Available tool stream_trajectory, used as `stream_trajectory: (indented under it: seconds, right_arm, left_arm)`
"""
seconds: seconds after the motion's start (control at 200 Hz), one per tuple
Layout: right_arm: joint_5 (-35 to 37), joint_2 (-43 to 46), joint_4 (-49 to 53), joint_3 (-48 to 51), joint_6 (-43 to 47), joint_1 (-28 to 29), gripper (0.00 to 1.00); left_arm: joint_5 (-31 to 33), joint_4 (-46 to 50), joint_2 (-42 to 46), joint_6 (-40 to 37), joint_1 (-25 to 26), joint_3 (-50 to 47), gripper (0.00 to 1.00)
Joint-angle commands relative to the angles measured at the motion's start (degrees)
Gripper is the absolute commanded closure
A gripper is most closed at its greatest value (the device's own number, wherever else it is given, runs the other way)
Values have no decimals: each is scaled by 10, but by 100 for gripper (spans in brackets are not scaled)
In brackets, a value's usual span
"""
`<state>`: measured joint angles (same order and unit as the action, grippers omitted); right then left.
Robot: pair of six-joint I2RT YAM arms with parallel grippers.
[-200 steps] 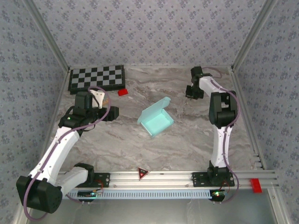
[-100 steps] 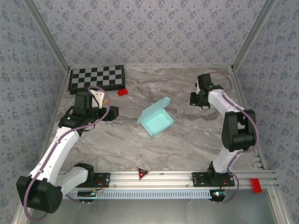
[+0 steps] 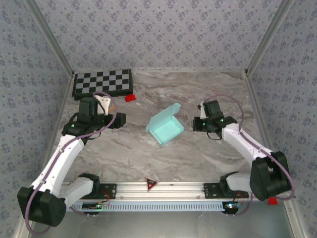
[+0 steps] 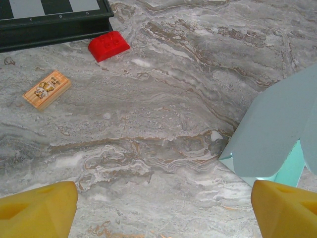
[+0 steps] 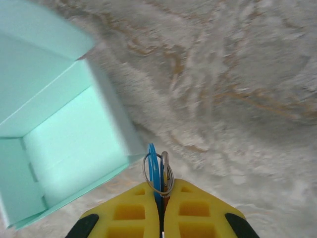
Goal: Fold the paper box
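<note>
My right gripper will next carry the blue tag across over the paper box's empty bottom, toward my left gripper with the box's lid raised, and release it.
The paper box (image 3: pixel 165 128) is pale cyan and lies mid-table with its lid (image 3: pixel 166 113) raised open. In the left wrist view its lid flap (image 4: pixel 277 129) rises at the right. My left gripper (image 3: pixel 119 120) hovers left of the box, open and empty, one yellow fingertip (image 4: pixel 37 208) at each lower corner of its view. My right gripper (image 3: pixel 196 124) sits just right of the box, low over the table. Its jaws (image 5: pixel 161 191) are shut on a blue tag with a metal ring (image 5: pixel 157 166), close to the corner of the open box (image 5: pixel 64 129).
A black-and-white checkerboard (image 3: pixel 102 82) lies at the back left, with a small red block (image 3: pixel 130 97) (image 4: pixel 109 45) beside it. A small wooden tile (image 4: pixel 47 89) rests near them. An aluminium rail (image 3: pixel 163 187) runs along the near edge, and patterned walls close in the sides.
My right arm has swung from the back right corner forward and left, ending beside the box. The left arm and the box have stayed put.
</note>
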<state>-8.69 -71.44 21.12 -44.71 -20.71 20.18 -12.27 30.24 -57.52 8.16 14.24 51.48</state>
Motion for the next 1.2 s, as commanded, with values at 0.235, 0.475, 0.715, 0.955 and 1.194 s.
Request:
stream_trajectory:
  seconds: [0.235,0.475,0.715,0.955,1.194]
  right_arm:
    - [2,16,-234,90,-183,99,95]
    - [103,-26,-342,119,-263,169,95]
    - [171,-58,-380,128,-310,206,94]
    - [198,-104,-406,118,-348,229,93]
    - [189,-162,-428,96,-370,238,93]
  left_arm:
    - [-15,-2,4,5,-4,-1,10]
    - [-18,-2,4,8,-4,-2,10]
    - [-18,-2,2,8,-4,-2,10]
    - [-19,-2,-1,8,-4,-2,10]
    - [-18,0,-2,8,-4,-1,10]
